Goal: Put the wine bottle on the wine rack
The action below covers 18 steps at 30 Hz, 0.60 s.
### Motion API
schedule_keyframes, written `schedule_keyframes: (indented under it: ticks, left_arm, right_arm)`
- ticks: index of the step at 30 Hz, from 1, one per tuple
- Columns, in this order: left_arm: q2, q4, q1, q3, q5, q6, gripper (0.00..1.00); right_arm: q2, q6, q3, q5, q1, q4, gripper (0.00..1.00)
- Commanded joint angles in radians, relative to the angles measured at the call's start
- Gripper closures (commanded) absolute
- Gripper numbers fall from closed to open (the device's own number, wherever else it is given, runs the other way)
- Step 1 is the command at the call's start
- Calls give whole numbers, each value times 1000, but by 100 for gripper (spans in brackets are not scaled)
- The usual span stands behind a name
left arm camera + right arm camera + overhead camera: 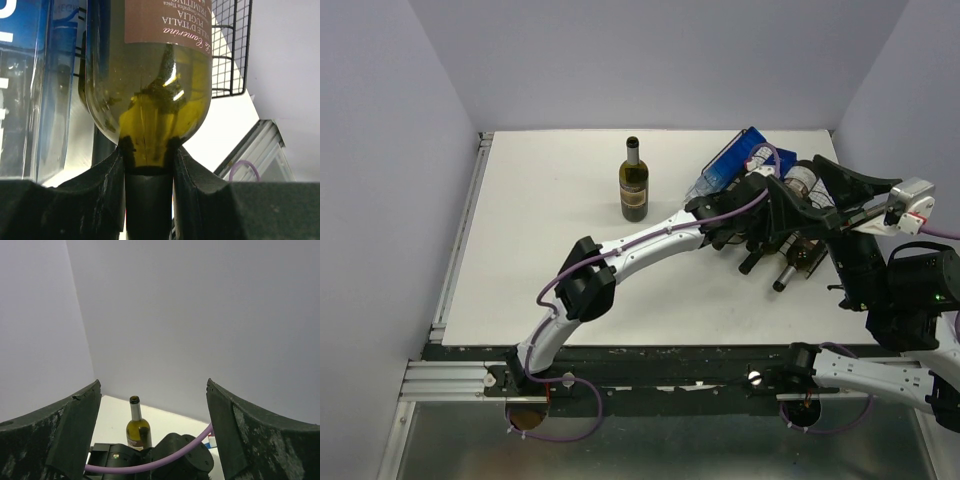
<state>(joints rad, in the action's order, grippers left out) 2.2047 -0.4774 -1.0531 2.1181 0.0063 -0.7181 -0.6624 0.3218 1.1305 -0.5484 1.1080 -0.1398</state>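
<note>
My left gripper will next lower the olive-green bottle beside the blue bottle (30, 90), down onto the rack, and let go of its neck, because that bottle's body is still above the rack's wires.
My left gripper (148, 150) is shut on the neck of an olive-green wine bottle (150, 95) with a brown label. The bottle is held beside a blue bottle (30, 90), still above the black wire wine rack (231, 50). In the top view the left gripper (757, 222) reaches over the rack (817, 258) at the table's right, where bottle necks stick out toward the front. My right gripper (810, 190) hangs open and empty high above the rack. A second wine bottle (634, 183) stands upright and uncorked at the back middle; it also shows in the right wrist view (136, 427).
The blue bottle (730, 162) lies at the rack's back-left edge. The left arm's forearm (640, 245) stretches across the white table (540, 260). Grey walls enclose the back and sides. A metal rail (460, 240) runs along the left edge.
</note>
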Motion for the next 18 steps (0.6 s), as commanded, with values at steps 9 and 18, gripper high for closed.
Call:
schedule_keyframes:
  ticks: [9,18]
  left_arm:
    - [127,224,-4,166,-78,-38,100]
    - [176,206,-4,180,-74,-44,88]
  right_arm:
    - [33,-82,22,-76,7,89,11]
    - [64,-121,6,-107,7,114,13]
